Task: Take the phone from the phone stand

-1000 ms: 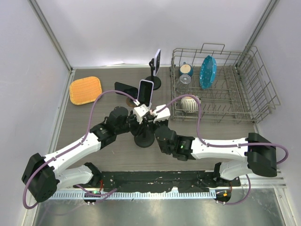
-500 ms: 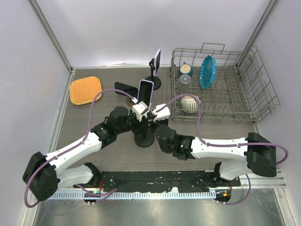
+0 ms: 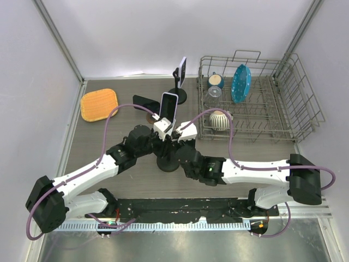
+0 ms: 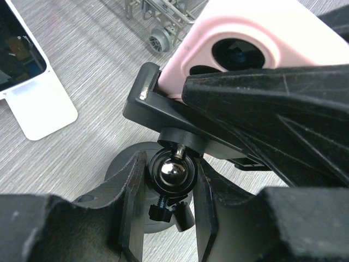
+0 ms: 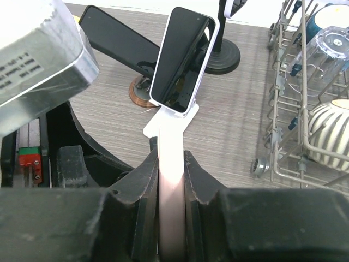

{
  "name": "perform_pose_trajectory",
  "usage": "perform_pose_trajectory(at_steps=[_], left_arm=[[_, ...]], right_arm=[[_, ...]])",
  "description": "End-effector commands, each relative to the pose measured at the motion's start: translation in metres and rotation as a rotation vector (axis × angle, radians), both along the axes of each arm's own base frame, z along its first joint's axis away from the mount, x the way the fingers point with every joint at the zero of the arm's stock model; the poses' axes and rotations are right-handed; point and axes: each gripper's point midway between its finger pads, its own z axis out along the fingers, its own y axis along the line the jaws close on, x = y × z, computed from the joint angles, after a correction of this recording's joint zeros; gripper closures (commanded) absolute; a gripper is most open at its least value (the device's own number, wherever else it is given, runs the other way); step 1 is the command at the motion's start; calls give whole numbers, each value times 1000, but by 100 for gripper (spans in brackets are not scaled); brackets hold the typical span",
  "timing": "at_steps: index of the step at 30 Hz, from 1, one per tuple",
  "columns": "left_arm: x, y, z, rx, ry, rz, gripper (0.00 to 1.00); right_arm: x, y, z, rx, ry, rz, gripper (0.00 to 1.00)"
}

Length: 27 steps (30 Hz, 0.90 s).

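My left gripper will next carry the stand outward, to its left in the top view. Then it will release the stand on bare tabletop by the orange pad.
The pink phone sits in the black cradle of the phone stand, camera side towards the left wrist view. The stand's round black base rests mid-table. My left gripper is shut on the stand's ball joint, under the cradle. My right gripper is shut on the phone's edge, one finger on each face. In the top view both grippers, left and right, meet above the base and hide the phone.
A white-cased phone leans on a white stand just behind the grippers. A dark phone rests on a wooden stand and another phone on a black stand. The wire dish rack is at right, an orange pad at left.
Both grippers keep their holds. The grippers and the stand have shifted very slightly away from the arm bases.
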Motion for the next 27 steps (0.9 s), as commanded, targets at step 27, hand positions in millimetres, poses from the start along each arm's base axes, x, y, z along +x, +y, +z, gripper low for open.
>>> perform_pose_trajectory(at_steps=[27], left_arm=[[22,15,19,-89,41,211,100]], right_arm=[[12,-69,-14,20,131,-309,99]])
